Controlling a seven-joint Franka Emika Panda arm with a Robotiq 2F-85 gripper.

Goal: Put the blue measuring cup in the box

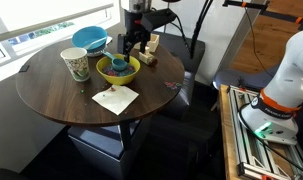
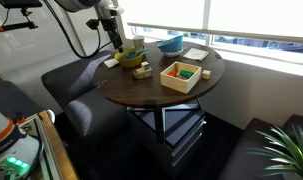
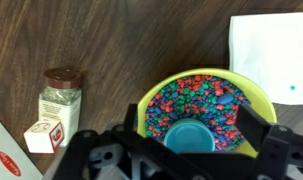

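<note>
I need to move my gripper outward next, to where the blue measuring cup is below it, and lower my open fingers over its rim side away from the spice jar.
The blue measuring cup sits upright in colourful beads inside the yellow-green bowl. It also shows in an exterior view. My gripper is open just above the bowl, with one finger on each side of the cup and not touching it. It shows in both exterior views. The tan box stands near the table edge with red and green pieces inside. In an exterior view it is partly hidden behind the gripper.
A spice jar lies on its side beside the bowl, with a small lettered block on top. A white napkin, a tall patterned cup and a large blue bowl share the round wooden table.
</note>
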